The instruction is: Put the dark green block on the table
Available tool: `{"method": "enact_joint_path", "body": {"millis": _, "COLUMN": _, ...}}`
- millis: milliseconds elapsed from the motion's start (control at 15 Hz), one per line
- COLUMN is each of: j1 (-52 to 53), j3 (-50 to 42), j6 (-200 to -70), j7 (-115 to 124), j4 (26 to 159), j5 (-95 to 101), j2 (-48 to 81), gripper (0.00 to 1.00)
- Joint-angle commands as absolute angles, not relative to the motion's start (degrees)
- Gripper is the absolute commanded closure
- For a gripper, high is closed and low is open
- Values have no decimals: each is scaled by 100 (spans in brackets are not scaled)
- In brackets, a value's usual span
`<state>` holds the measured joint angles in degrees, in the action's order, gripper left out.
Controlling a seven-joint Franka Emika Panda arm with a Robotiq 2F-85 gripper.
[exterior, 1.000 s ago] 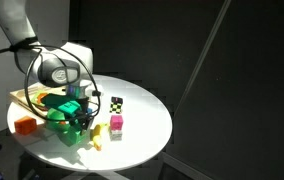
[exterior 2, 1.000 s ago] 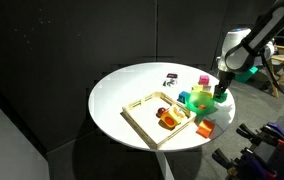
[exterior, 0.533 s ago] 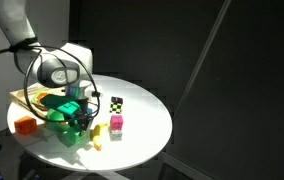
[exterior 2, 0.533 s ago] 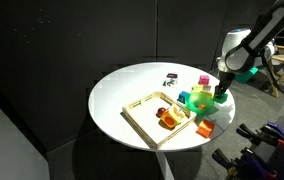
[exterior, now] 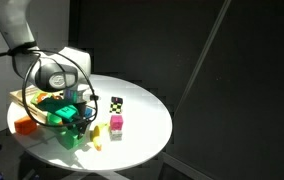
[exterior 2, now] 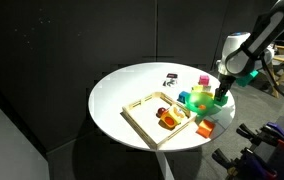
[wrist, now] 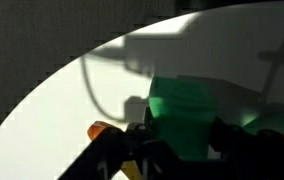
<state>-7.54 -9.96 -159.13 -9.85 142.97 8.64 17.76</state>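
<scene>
The dark green block in my gripper comes down a little next, beside the green bowl [exterior 2: 197, 100], and then my gripper releases the block on the tabletop.
The dark green block [wrist: 187, 105] sits between my jaws in the wrist view, and my gripper [wrist: 187, 145] is shut on it. In both exterior views the gripper [exterior: 77, 118] [exterior 2: 220, 95] holds the block [exterior: 70, 138] low over the white table [exterior: 142, 125] [exterior 2: 132, 85], near its edge. It is beside the green bowl [exterior 2: 197, 100]. I cannot tell whether the block touches the tabletop.
A wooden tray [exterior 2: 142, 112] with coloured pieces lies beside the bowl. An orange block [exterior: 24, 125] [exterior 2: 205, 128] lies near the table edge. A pink cube [exterior: 116, 123] [exterior 2: 204, 80], a checkered cube [exterior: 117, 102] and a small yellow piece [exterior: 95, 133] lie near the gripper.
The gripper has moved slightly down and toward the table edge with the green block in it. Nothing else has moved.
</scene>
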Motion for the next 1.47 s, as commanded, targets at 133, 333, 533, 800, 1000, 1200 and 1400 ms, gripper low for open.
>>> {"method": "enact_joint_path", "body": {"millis": 133, "j1": -850, "j3": -955, "j6": -16482, "j7": -1083, "j4": 14458, "j5": 923, "j2": 1912, "gripper": 75}}
{"method": "enact_joint_path", "body": {"millis": 333, "j1": -842, "j3": -969, "j6": -16580, "j7": -1075, "j4": 14483, "j5": 931, "j2": 2006, "gripper": 75}}
{"method": "enact_joint_path", "body": {"millis": 533, "j1": -839, "j3": -973, "j6": -16588, "j7": -1071, "j4": 14481, "j5": 929, "j2": 2068, "gripper": 26}}
{"method": "enact_joint_path", "body": {"millis": 800, "j1": -845, "j3": -972, "j6": -16565, "j7": -1081, "j4": 14480, "j5": 929, "j2": 2100, "gripper": 1}}
{"method": "enact_joint_path", "body": {"millis": 1000, "j1": -881, "j3": -944, "j6": -16522, "j7": -1132, "j4": 14537, "j5": 912, "j2": 2035, "gripper": 0}}
{"method": "enact_joint_path", "body": {"millis": 1200, "j1": -908, "j3": -924, "j6": -16476, "j7": -1196, "j4": 14624, "j5": 906, "j2": 1947, "gripper": 0}}
{"method": "enact_joint_path", "body": {"millis": 1400, "j1": -942, "j3": -891, "j6": -16414, "j7": -1271, "j4": 14750, "j5": 883, "j2": 1826, "gripper": 0}}
